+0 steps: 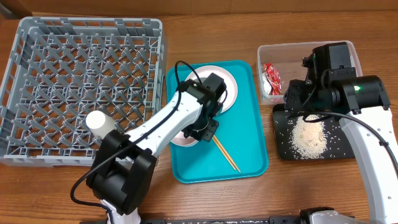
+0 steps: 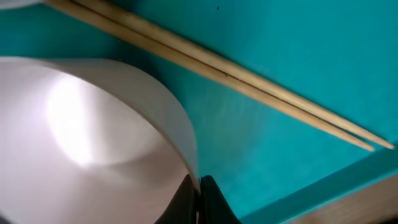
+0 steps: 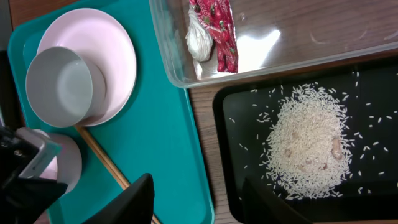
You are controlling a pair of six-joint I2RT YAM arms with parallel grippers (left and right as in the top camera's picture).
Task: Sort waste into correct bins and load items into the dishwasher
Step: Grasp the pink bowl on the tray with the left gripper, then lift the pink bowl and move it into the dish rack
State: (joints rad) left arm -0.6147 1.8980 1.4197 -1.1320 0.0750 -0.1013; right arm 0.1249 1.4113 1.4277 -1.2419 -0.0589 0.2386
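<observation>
My left gripper holds the pale pink bowl. It needs to go up, swing outward and lower the bowl onto the dish rack's far wires, as they are outward and to its left in the overhead view.
My left gripper (image 2: 200, 186) is shut on the rim of the pale pink bowl (image 2: 93, 137), which sits on the teal tray (image 1: 249, 149) near its left side (image 1: 180, 140). The wooden chopsticks (image 2: 236, 78) lie beside the bowl on the tray (image 1: 226, 154). The round white plate (image 3: 106, 50) carries the grey-white bowl (image 3: 59, 87). The small white cup (image 1: 99, 122) stands in the grey dish rack (image 1: 87, 68). The red wrapper (image 3: 217, 31) lies in the clear tub (image 3: 298, 37). The rice pile (image 3: 308, 146) lies in the black tray (image 3: 373, 81). My right gripper (image 3: 199, 193) is open and empty above the black tray's left edge.
A crumpled white wad (image 3: 199, 40) lies next to the wrapper in the tub. The tub stands just behind the black tray at the right, close to the teal tray's right edge. My left arm crosses over the plate in the overhead view.
</observation>
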